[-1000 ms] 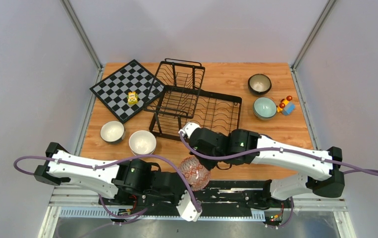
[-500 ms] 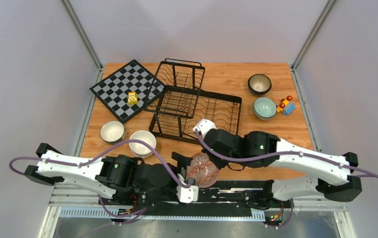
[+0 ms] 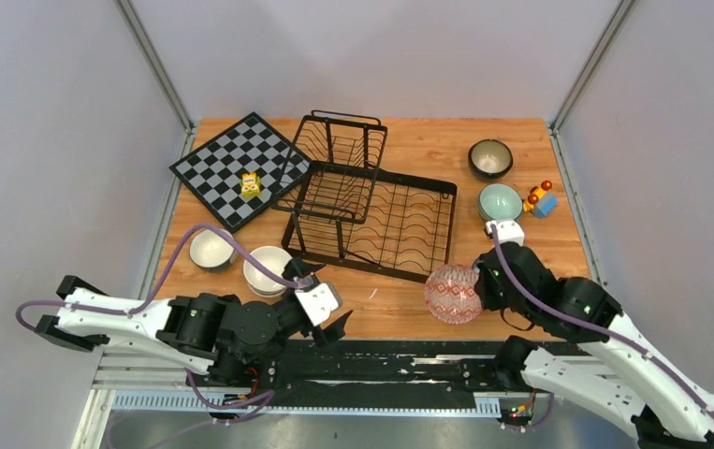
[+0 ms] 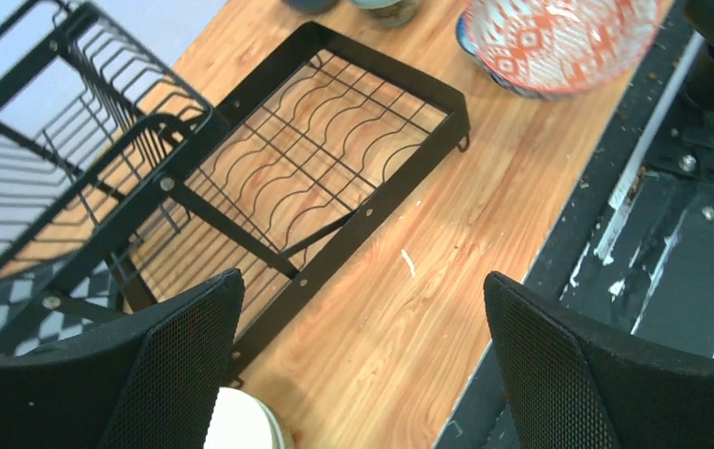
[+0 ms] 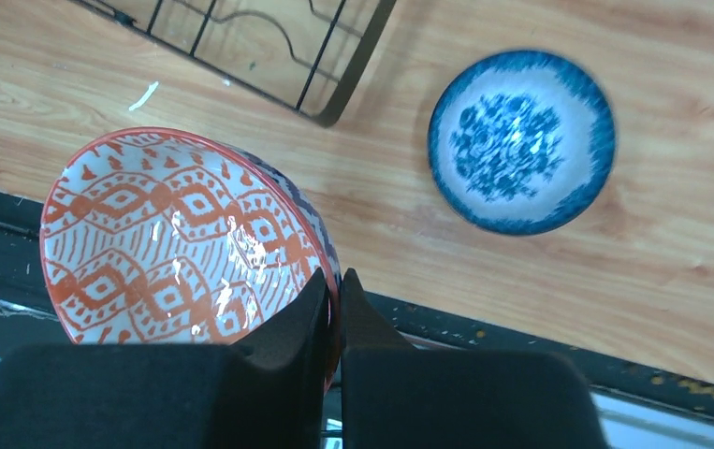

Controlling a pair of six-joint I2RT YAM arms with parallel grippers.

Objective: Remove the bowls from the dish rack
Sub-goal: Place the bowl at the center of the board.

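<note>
I need to lower the red-patterned bowl with my right gripper next, to the left in the top view, onto bare wood before the rack (image 3: 371,201), and let it go there.
The black wire dish rack (image 3: 371,201) stands mid-table, and no bowl shows in it. My right gripper (image 5: 335,281) is shut on the rim of the red-patterned bowl (image 5: 180,238), held tilted above the table's near edge (image 3: 453,293). A blue-and-white bowl (image 5: 519,140) rests on the wood just beyond it. My left gripper (image 4: 360,285) is open and holds nothing; it hangs over bare wood by the rack's near corner (image 4: 334,159). A beige bowl (image 3: 267,269) and a dark-rimmed white bowl (image 3: 211,249) sit left of the rack. On the right are a teal bowl (image 3: 500,201) and a dark bowl (image 3: 490,158).
A checkerboard (image 3: 226,159) with a small yellow piece (image 3: 251,184) lies at the back left, partly under the rack's raised basket. A small coloured toy (image 3: 540,199) sits beside the teal bowl. A black rail (image 3: 409,360) runs along the table's near edge.
My left gripper opened, let go of the red-patterned bowl and drew back to the left. My right arm swung the bowl from the near centre to the right.
</note>
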